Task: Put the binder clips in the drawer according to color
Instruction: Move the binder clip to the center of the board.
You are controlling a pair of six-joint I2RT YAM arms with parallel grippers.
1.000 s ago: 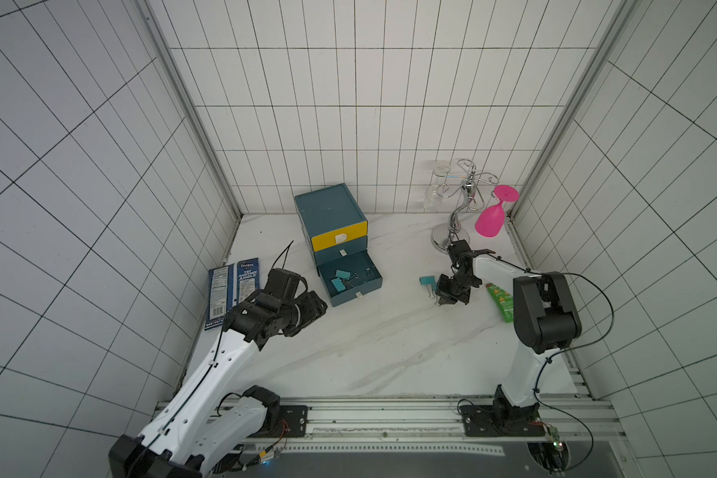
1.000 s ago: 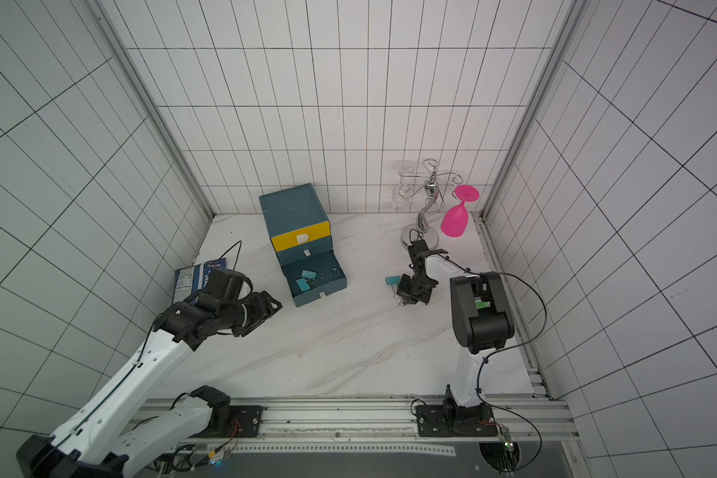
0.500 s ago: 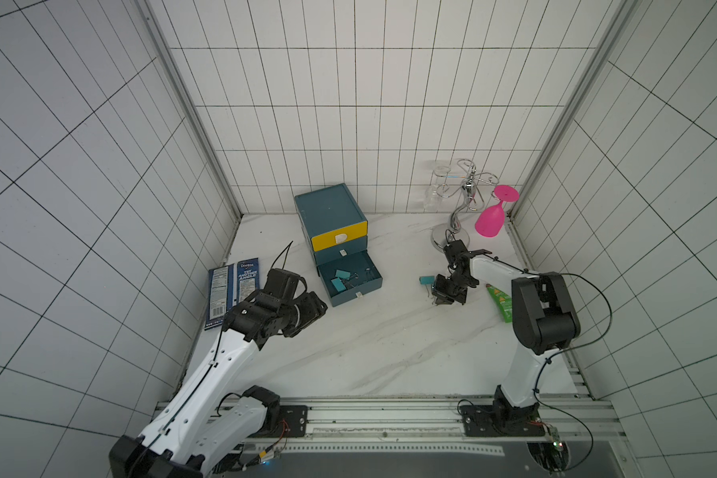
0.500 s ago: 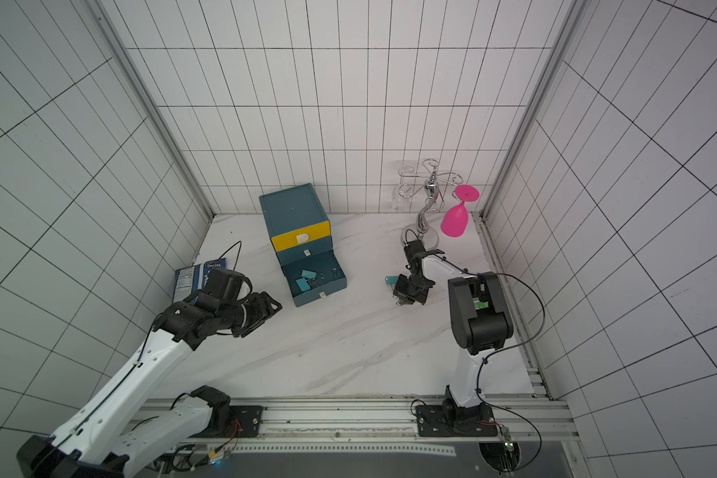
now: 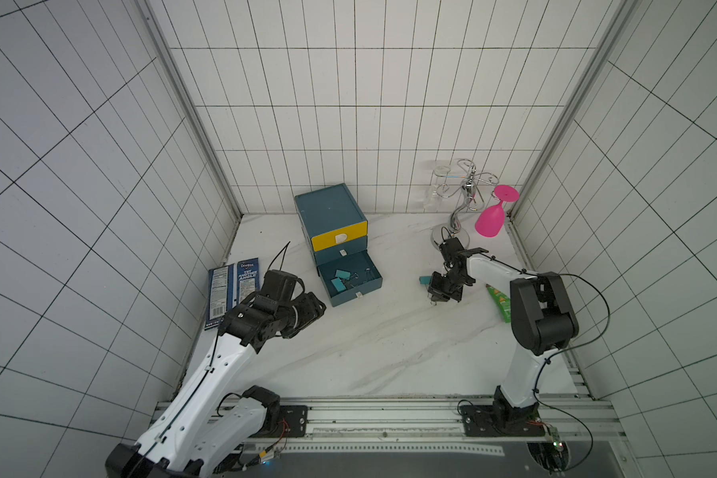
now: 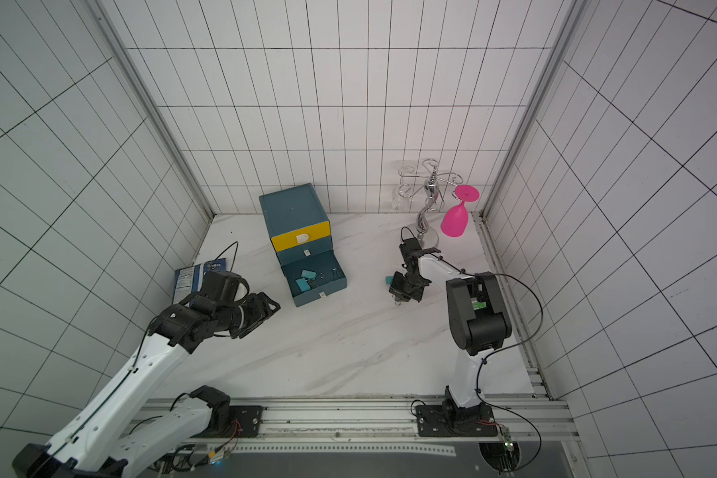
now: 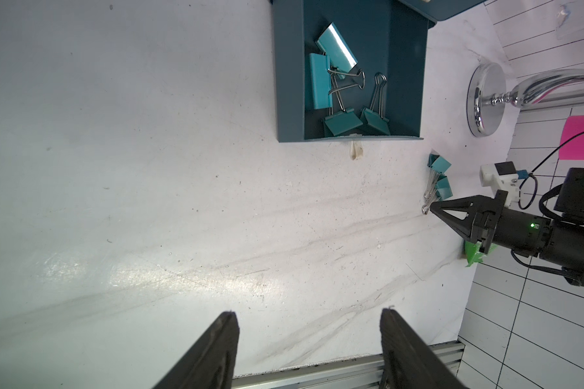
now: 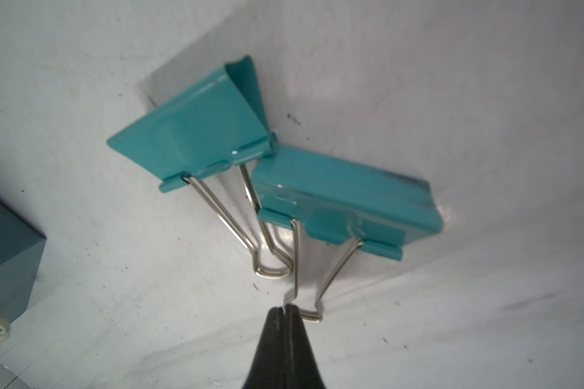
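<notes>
The pinched clip needs to come back onto the bare tabletop next, away from the clip touching it, and my right gripper needs to let go of the handle there.
The dark-teal drawer (image 5: 330,209) cabinet stands at the back, its bottom drawer (image 5: 374,284) pulled out. Several teal binder clips (image 7: 319,80) lie inside it. Two more teal clips rest side by side on the table in the right wrist view: one (image 8: 196,141) and another (image 8: 344,202). My right gripper (image 8: 285,308) is shut, its tips pinching the end of the second clip's wire handle. In a top view that gripper (image 5: 441,291) covers one clip, and the other clip (image 5: 424,280) shows beside it. My left gripper (image 7: 309,316) hovers open and empty, left of the open drawer (image 5: 317,308).
A blue snack bag (image 5: 232,289) lies by the left wall. A chrome glass rack (image 5: 460,207) with a pink glass (image 5: 491,221) stands at the back right. A green packet (image 5: 498,302) lies under the right arm.
My right gripper has shifted slightly left and toward the back, still shut. The left arm has moved very slightly left and toward the front.
</notes>
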